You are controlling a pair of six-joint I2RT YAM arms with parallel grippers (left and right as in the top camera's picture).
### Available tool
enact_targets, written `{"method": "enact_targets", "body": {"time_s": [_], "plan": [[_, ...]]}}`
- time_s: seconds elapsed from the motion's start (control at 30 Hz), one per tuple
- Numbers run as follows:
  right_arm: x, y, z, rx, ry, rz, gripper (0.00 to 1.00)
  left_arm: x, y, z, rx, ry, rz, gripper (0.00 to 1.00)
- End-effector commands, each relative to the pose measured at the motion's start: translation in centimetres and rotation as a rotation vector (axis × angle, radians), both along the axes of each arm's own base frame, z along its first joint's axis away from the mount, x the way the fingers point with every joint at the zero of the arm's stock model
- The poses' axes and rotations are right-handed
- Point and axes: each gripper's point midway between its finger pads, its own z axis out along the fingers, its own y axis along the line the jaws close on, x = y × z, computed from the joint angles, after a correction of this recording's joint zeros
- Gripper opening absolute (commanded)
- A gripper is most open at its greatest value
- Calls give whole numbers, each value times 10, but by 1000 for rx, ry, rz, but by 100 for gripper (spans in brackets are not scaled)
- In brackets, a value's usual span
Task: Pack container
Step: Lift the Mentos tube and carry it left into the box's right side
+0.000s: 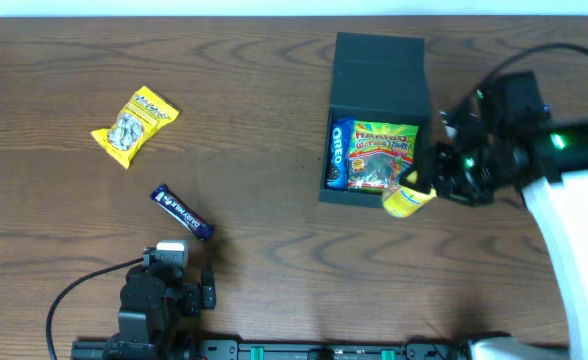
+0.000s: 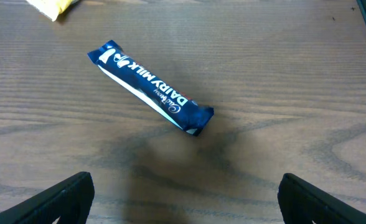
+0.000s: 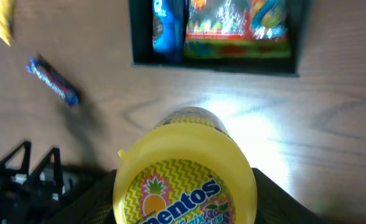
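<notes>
Next, my right gripper moves outward and down into the container's near corner (image 3: 290, 61) by the Haribo bag to let go, as the Mentos tub is still outside.
The dark teal container (image 1: 379, 75) sits at the right of the table with its lid flap folded back. Inside lie a blue Oreo packet (image 1: 339, 152) and a Haribo bag (image 1: 382, 150); both show again at the top of the right wrist view, inside the container (image 3: 214, 62). My right gripper (image 1: 424, 190) is shut on a yellow Mentos tub (image 3: 186, 171), held just off the container's near right corner. My left gripper (image 1: 179, 275) stands open near the front edge. A blue Dairy Milk bar (image 2: 149, 87) lies on the table just ahead of the left gripper's fingers (image 2: 58, 199).
A yellow snack bag (image 1: 134, 125) lies at the left of the wooden table (image 1: 254, 120). The Dairy Milk bar (image 1: 182, 212) lies between it and the left arm. A black cable (image 1: 74, 295) loops at the front left.
</notes>
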Motion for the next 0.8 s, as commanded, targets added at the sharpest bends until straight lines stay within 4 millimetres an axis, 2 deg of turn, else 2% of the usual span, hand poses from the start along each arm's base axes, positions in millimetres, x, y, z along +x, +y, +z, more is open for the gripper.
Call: {"method": "enact_targets", "body": {"time_s": [0.0, 0.3, 0.47, 0.77], "plan": [[13, 9, 2, 39, 20, 107, 1, -5, 3, -18, 18, 54, 10, 95], [50, -12, -19, 26, 172, 151, 1, -5, 3, -18, 18, 54, 10, 95], [69, -22, -38, 31, 224, 145, 1, -5, 3, -18, 18, 54, 10, 95], [79, -33, -82, -47, 324, 154, 1, -5, 3, -18, 18, 54, 10, 95]]}}
